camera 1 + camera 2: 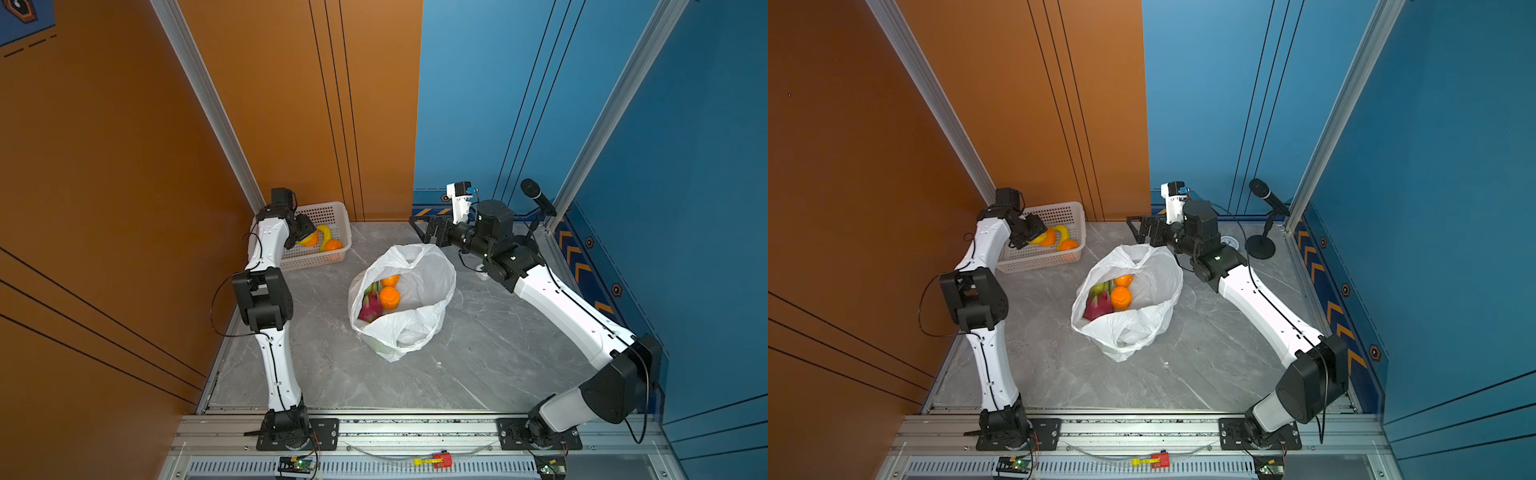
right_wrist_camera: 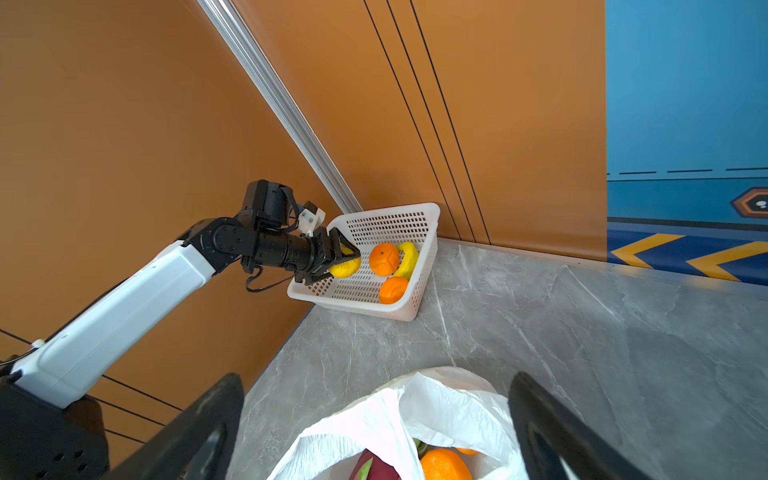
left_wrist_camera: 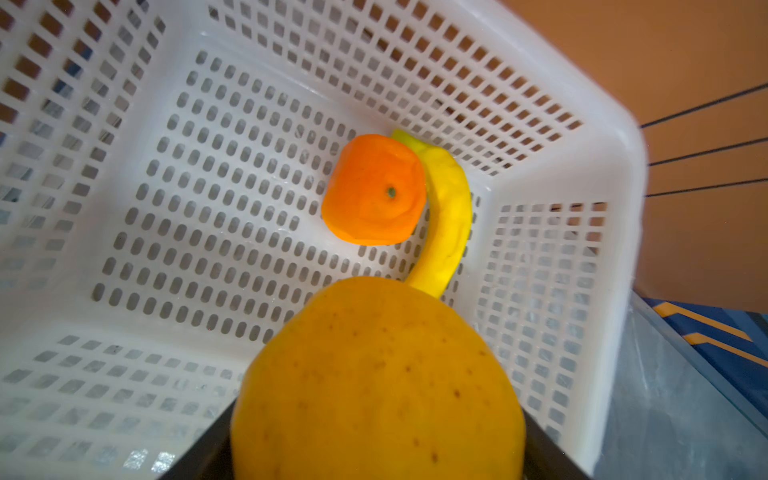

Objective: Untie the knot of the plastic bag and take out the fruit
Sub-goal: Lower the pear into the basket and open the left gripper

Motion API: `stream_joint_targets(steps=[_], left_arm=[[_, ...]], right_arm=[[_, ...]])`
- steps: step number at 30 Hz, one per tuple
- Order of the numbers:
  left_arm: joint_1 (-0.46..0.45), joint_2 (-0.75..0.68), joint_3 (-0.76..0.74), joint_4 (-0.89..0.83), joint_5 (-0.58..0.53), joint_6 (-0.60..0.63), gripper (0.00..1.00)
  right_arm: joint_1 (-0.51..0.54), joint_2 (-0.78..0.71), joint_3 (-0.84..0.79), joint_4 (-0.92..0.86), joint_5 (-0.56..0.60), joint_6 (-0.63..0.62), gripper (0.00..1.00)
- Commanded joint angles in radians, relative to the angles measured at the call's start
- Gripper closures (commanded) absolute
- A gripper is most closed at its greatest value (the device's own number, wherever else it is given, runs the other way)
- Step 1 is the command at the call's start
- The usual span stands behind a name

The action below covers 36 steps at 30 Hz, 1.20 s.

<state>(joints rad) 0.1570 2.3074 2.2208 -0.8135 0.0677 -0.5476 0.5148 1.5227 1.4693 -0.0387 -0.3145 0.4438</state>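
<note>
The spot on the bare bottom of the white basket, beside the orange at the basket's front side, is empty, so my left gripper needs to move down into the basket next and release the yellow-orange fruit there.
The plastic bag point(image 1: 419, 286) point(image 1: 1154, 286) lies mid-table with its mouth gaping open; the knot is out of view. Inside it show two oranges point(image 1: 390, 297), a pink-red dragon fruit point(image 1: 371, 306) and a green fruit point(image 1: 1099, 287). My left gripper point(image 1: 308, 239) point(image 2: 347, 259) hangs over the white basket point(image 1: 328, 210), shut on a yellow-orange fruit point(image 3: 378, 382). An orange point(image 3: 374, 191) and a banana point(image 3: 449, 216) lie in the basket point(image 3: 615, 208). My right gripper point(image 1: 419, 229) point(image 2: 376, 386) hovers open above the bag's far edge, holding nothing.
A second orange point(image 2: 393, 289) lies in the basket near its front wall. A black microphone on a stand point(image 1: 1266, 199) stands at the back right corner. Orange and blue walls close the table behind and at the sides. A red and yellow tool point(image 1: 440, 459) rests on the front rail.
</note>
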Motion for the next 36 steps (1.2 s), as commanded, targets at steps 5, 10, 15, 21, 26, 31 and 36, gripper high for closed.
stream_joint_targets(steps=[5, 10, 15, 21, 26, 31, 36], left_arm=[[0.007, 0.142, 0.133, -0.117, 0.045, -0.014, 0.40], [0.014, 0.204, 0.158, -0.120, 0.079, -0.023, 0.38], [0.013, 0.237, 0.165, -0.127, 0.117, -0.033, 0.30], [0.010, 0.203, 0.168, -0.127, 0.114, -0.015, 0.06], [0.004, 0.125, 0.156, -0.126, 0.086, 0.002, 0.01], [-0.017, 0.020, 0.117, -0.126, 0.057, 0.002, 0.02], [-0.056, -0.097, 0.053, -0.125, 0.020, 0.009, 0.02]], right_arm=[[-0.028, 0.020, 0.048, -0.028, -0.025, -0.020, 0.00], [-0.039, 0.026, 0.059, -0.039, -0.034, -0.025, 0.00], [-0.045, 0.027, 0.065, -0.042, -0.038, -0.027, 0.00], [-0.047, 0.027, 0.073, -0.045, -0.042, -0.027, 0.00], [-0.045, 0.019, 0.066, -0.046, -0.042, -0.022, 0.00], [-0.036, 0.016, 0.067, -0.049, -0.044, -0.004, 0.00], [-0.016, 0.007, 0.067, -0.066, -0.031, 0.012, 0.00]])
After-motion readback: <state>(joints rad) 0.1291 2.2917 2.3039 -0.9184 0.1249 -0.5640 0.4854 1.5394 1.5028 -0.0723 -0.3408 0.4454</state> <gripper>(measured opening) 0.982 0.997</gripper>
